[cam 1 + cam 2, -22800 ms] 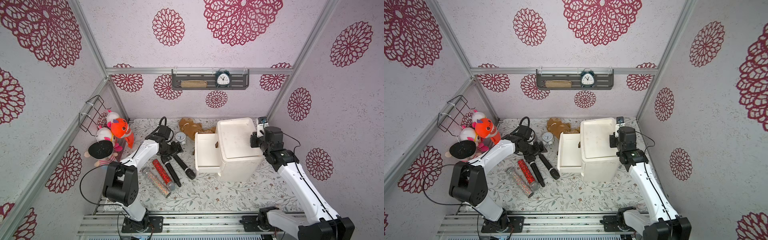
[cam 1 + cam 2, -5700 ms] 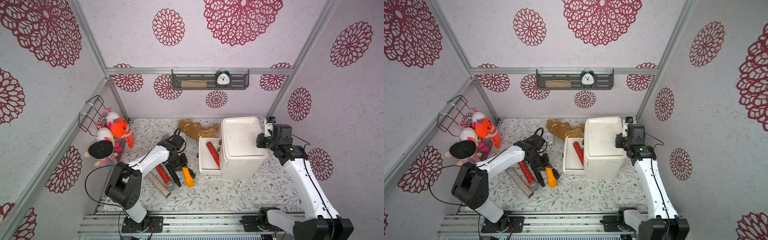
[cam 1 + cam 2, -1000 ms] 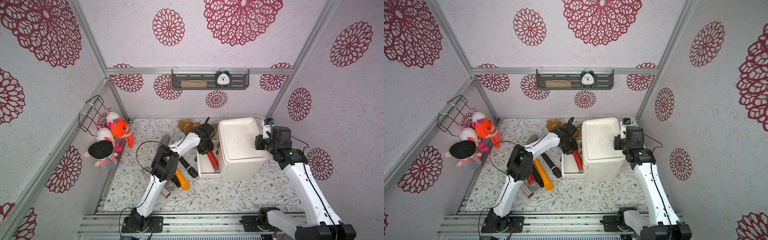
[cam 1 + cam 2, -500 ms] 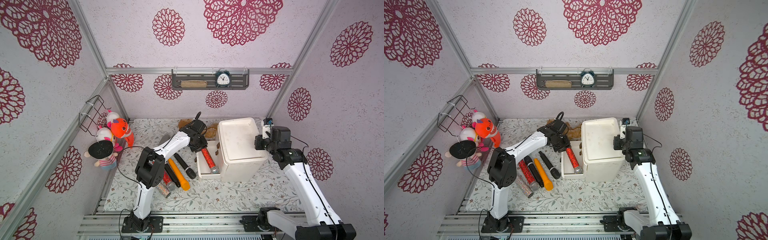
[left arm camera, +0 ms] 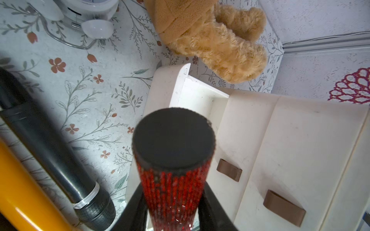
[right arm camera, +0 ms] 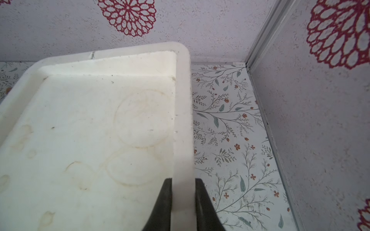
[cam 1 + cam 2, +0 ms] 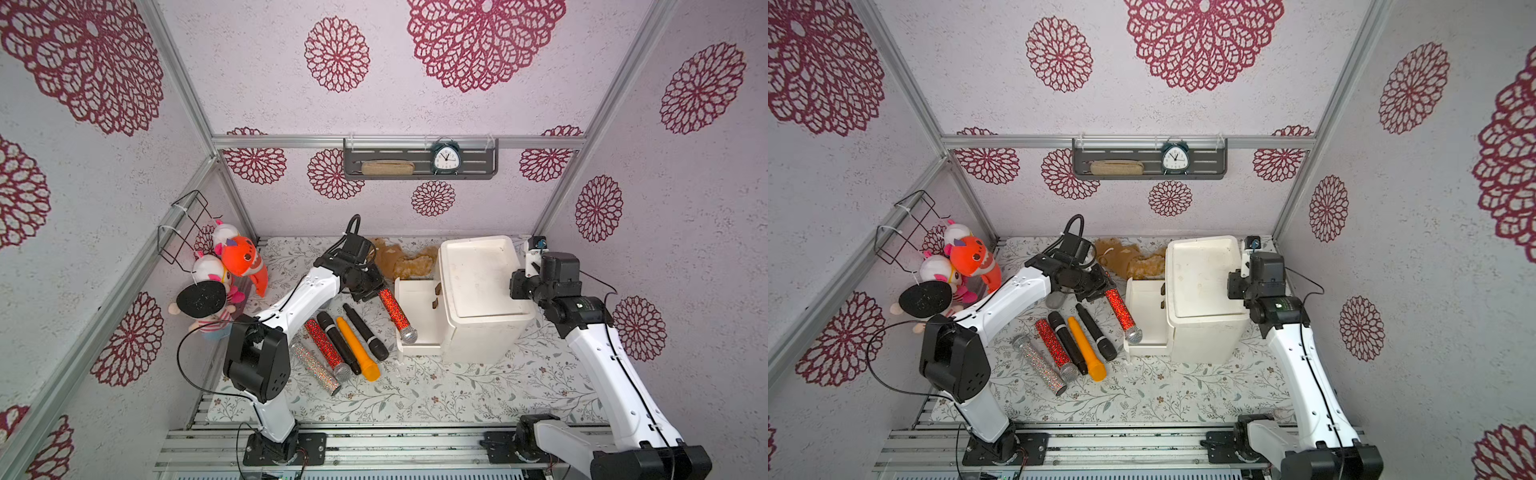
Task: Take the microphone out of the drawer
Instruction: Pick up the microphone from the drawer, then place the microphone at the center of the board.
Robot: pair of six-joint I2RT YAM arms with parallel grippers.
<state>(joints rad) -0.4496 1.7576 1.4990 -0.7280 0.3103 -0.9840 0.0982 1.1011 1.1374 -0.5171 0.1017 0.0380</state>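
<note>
The left gripper moves clear of the drawer next, lowers and releases the handle end on the bare tabletop between the microphone row and the drawer.
A red glitter microphone with a silver head hangs tilted, its handle end held in my left gripper. Its head is over the front left corner of the open white drawer; contact with the rim cannot be told. In the left wrist view the microphone fills the space between the black fingers of my left gripper, above the drawer. My right gripper is shut on the right rim of the white cabinet.
Several microphones lie side by side on the floral table left of the drawer: silver, red, black, orange, black. A brown plush lies behind the drawer. Plush toys and a wire basket are on the left wall. A clock shelf hangs on the back wall.
My left gripper has drawn back to the left from the drawer with the red microphone, whose handle now clears the drawer's side. The right arm has not moved.
</note>
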